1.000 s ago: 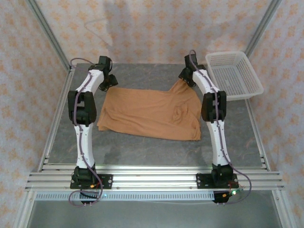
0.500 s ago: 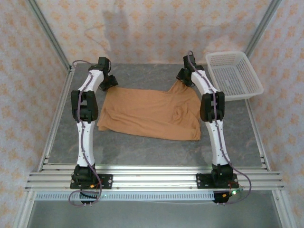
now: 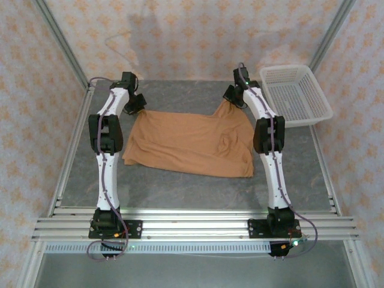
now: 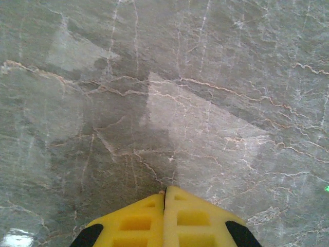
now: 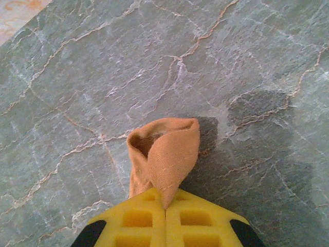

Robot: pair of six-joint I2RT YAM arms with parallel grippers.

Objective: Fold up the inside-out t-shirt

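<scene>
My right gripper should lift the curled fold next and carry it back onto the near half of the t-shirt, which is spread between the gripper and the base, to let it go there.
The inside-out t-shirt (image 3: 189, 141), tan and wrinkled, lies spread on the grey marble table between my two arms. My right gripper (image 3: 234, 101) is at its far right corner and pulls it into a peak. In the right wrist view the yellow jaws of that gripper (image 5: 165, 206) are shut on a curled fold of the t-shirt (image 5: 167, 149). My left gripper (image 3: 139, 107) is at the shirt's far left corner. In the left wrist view its jaws (image 4: 165, 189) are pressed together, with just a sliver of tan cloth at the tips.
A white plastic basket (image 3: 295, 95) stands at the table's far right corner. Aluminium frame posts rise at the back corners. Bare marble (image 3: 180, 186) lies between the shirt's near edge and the arm bases.
Both grippers have closed at the shirt's far corners. The arms and the shirt have hardly moved.
</scene>
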